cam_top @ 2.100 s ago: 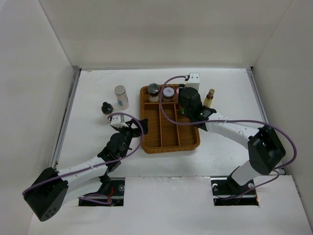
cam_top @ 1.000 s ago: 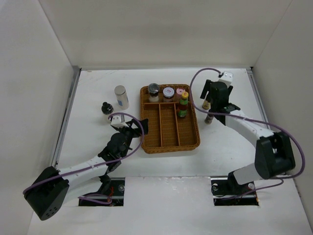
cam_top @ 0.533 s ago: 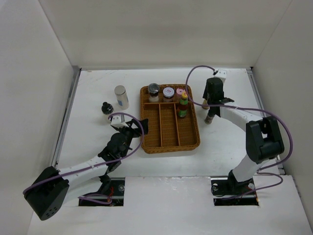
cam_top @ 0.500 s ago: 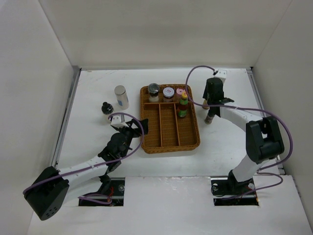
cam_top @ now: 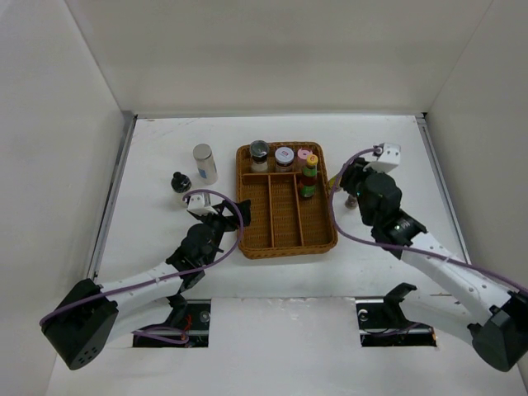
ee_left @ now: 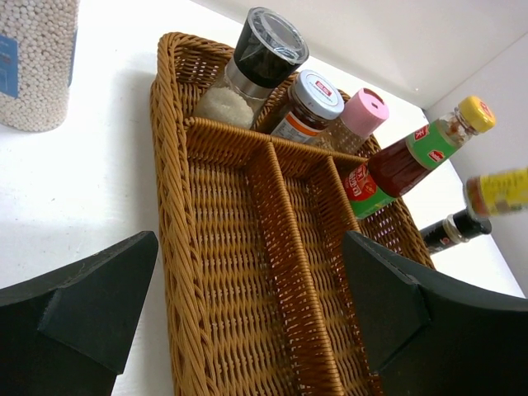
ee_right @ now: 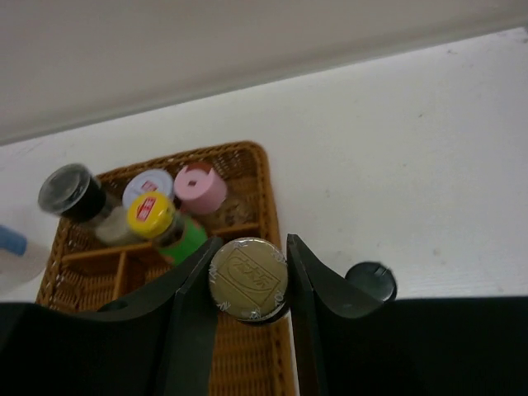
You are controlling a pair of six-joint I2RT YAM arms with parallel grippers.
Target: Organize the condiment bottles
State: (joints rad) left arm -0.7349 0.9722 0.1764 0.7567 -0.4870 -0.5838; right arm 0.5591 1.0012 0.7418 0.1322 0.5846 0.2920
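Next, my right gripper moves over the free bottom of the tray beside the red sauce bottle, below it and slightly to its right in the top view, then lowers and releases.
The brown wicker tray (cam_top: 285, 235) holds a black-capped grinder (cam_top: 259, 149), a grey-capped jar (cam_top: 285, 154), a pink-capped bottle (cam_top: 305, 157) and a yellow-capped red sauce bottle (cam_top: 309, 175) along its far end. My right gripper (cam_top: 343, 178) is shut on a gold-capped bottle (ee_right: 247, 279) and holds it over the tray's right rim (ee_right: 279, 330). A black-capped bottle (cam_top: 350, 200) stands on the table just right of it. A white cylinder (cam_top: 204, 163) and a small black bottle (cam_top: 179, 181) stand left of the tray. My left gripper (cam_top: 216, 219) is open at the tray's left side.
White walls enclose the table on the left, the back and the right. In the left wrist view my open fingers (ee_left: 91, 305) frame the tray's long compartments (ee_left: 239, 272); the white cylinder (ee_left: 37, 66) is at the upper left.
My right gripper has closed on the gold-capped bottle, lifted it off the table and carried it left to the tray's rim. The left arm has not moved.
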